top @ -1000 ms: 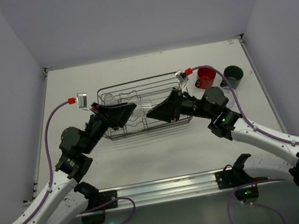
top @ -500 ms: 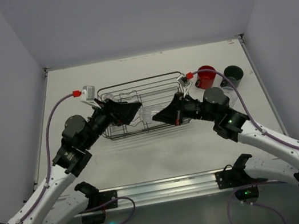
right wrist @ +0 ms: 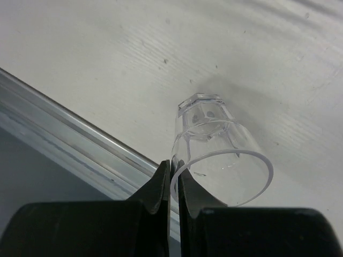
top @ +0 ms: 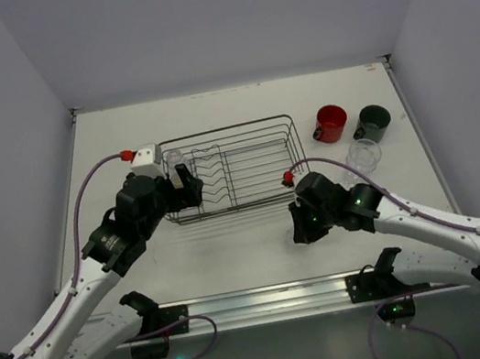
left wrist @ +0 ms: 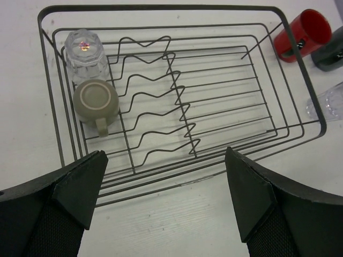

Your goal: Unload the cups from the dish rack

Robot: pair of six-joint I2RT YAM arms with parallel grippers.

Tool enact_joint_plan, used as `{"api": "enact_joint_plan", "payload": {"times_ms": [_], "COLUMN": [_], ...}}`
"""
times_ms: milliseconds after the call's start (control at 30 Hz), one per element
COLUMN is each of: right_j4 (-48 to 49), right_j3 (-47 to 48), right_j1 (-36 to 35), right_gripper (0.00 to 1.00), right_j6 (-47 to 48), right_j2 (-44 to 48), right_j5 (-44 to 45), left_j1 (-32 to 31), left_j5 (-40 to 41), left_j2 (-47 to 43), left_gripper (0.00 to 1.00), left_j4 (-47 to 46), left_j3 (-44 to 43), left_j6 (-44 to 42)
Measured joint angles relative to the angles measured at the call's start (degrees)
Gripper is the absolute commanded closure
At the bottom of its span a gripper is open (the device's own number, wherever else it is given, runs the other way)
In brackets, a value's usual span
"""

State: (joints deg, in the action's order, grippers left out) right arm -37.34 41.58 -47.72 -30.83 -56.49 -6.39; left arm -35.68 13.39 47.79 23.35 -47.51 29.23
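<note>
The right gripper lowers the clear glass base-first onto the empty tabletop between the rack (top: 224,129) and the front bar next. It then releases the glass's rim, since that tabletop lies below the gripper.
The black wire dish rack (top: 224,129) sits mid-table. In its left end, seen in the left wrist view, are an upturned clear glass (left wrist: 86,49) and a small olive-tan cup (left wrist: 96,101). My left gripper (left wrist: 166,184) hovers open over the rack's (left wrist: 161,7) near-left rim, with nothing between its fingers. My right gripper (right wrist: 172,179) is shut on the rim of a clear glass (right wrist: 220,155), held tilted over the table near the front rail. From above, the right gripper (top: 298,228) hides that glass. A red mug (top: 332,122), a dark mug (top: 371,123) and another clear glass (top: 362,158) stand right of the rack.
An aluminium rail (right wrist: 80,134) runs along the table's near edge, just below the held glass. White walls close in the table at the left, right and back. The wavy dividers (left wrist: 161,101) cross the rack's middle.
Both grippers were over the rack with a clear glass between them. The left one opened and drew back left. The right one shut on the glass and carried it towards the near edge.
</note>
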Motion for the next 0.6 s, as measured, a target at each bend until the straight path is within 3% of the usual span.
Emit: {"api": "enact_joint_plan", "payload": {"times_ms": [167,367,600], "right_j4": [-4.98,-8.61,-9.18], "right_j3": [4.00,8.96,11.89], "right_j1": [-9.07,-13.09,-14.05], "right_gripper": [1.00,0.98,0.62], "right_j6": [-0.72,-1.29,-1.20], "right_j2": [-11.76,-19.67,-24.85], "right_j5": [7.89,14.08,16.37], "left_j1": [0.00,0.00,0.00], "left_j5": [2.01,5.95,9.92], "left_j2": [1.27,2.95,3.65], "left_gripper": [0.00,0.00,0.00], "left_j4": [1.70,4.90,6.82], "left_j3": [0.07,-1.18,-1.42], "left_j6": [-0.90,-3.39,-4.81]}}
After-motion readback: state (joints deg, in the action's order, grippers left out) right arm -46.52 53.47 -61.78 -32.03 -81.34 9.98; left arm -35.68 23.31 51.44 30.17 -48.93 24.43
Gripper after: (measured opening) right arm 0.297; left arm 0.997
